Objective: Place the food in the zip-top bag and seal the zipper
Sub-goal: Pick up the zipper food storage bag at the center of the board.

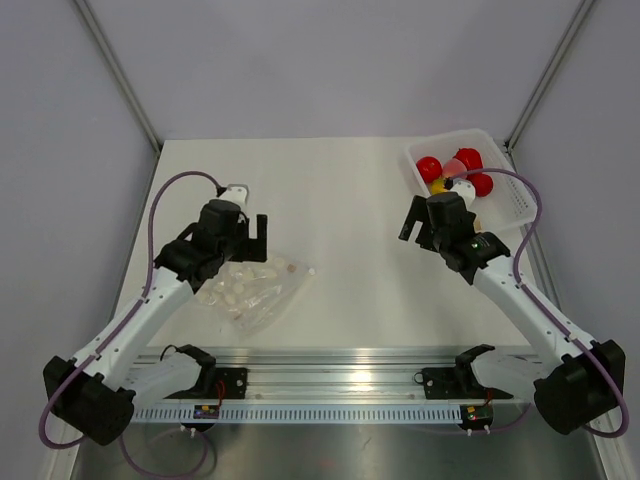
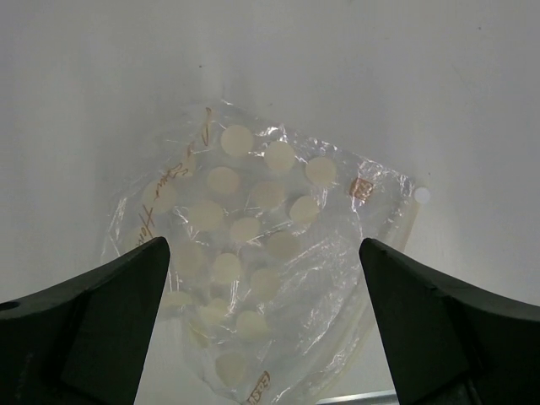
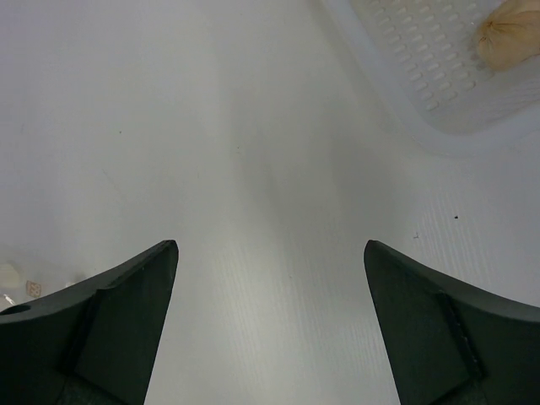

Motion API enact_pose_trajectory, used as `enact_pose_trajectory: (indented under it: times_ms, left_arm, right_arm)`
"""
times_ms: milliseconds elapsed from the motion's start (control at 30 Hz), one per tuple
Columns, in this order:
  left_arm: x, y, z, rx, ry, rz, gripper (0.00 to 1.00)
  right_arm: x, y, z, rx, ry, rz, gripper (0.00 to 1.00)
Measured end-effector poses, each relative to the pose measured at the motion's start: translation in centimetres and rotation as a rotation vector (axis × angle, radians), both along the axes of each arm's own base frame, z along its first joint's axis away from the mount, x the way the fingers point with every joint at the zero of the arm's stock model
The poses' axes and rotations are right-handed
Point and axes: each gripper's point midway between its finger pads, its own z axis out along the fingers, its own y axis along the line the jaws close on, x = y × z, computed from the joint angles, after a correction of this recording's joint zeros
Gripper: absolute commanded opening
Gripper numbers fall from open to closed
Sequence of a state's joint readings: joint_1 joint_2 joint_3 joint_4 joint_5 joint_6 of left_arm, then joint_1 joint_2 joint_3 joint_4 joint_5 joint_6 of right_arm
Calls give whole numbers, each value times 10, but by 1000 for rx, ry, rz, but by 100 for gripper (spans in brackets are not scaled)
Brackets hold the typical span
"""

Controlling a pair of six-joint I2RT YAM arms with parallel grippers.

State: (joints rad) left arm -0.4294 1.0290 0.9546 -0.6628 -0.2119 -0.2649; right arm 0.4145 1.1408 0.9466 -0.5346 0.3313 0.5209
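Note:
The left gripper comes down and back onto that opening side of the bag next, since the bag's zipper edge [image 1: 284, 300] [image 2: 358, 334] lies below it and to its right in the top view.
The zip-top bag [image 1: 255, 287], clear with white dots, lies flat and crumpled on the table at the left; it lies in the middle of the left wrist view [image 2: 261, 228], with bare table around it. Its zipper [image 2: 395, 245] runs along the right edge there. My left gripper [image 1: 254, 240] is open and empty, high above the bag. The food, several red balls [image 1: 428, 168] and a yellow one [image 1: 440, 186], sits in the white tray [image 1: 505, 205] at the back right. My right gripper [image 1: 411, 228] is open and empty over bare table [image 3: 270, 246], just left of the tray.
The tray's perforated corner [image 3: 439, 76] shows at the top right of the right wrist view, with a beige item [image 3: 510, 38] in it. A corner of the bag [image 3: 17, 283] shows at that view's left edge. A metal rail [image 1: 330, 385] runs along the near edge.

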Motion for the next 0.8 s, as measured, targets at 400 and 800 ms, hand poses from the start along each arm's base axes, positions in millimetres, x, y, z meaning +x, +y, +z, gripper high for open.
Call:
enact_pose_trajectory:
  times_ms: [400,800]
  left_arm:
    - [-40,-58,-35,184,75,-247,77]
    - [-78,-71,-100,336,295,-247,68]
  right_arm:
    - [-1,4,2,25,-11,11,99]
    - [-3,11,-4,52,11,41,99]
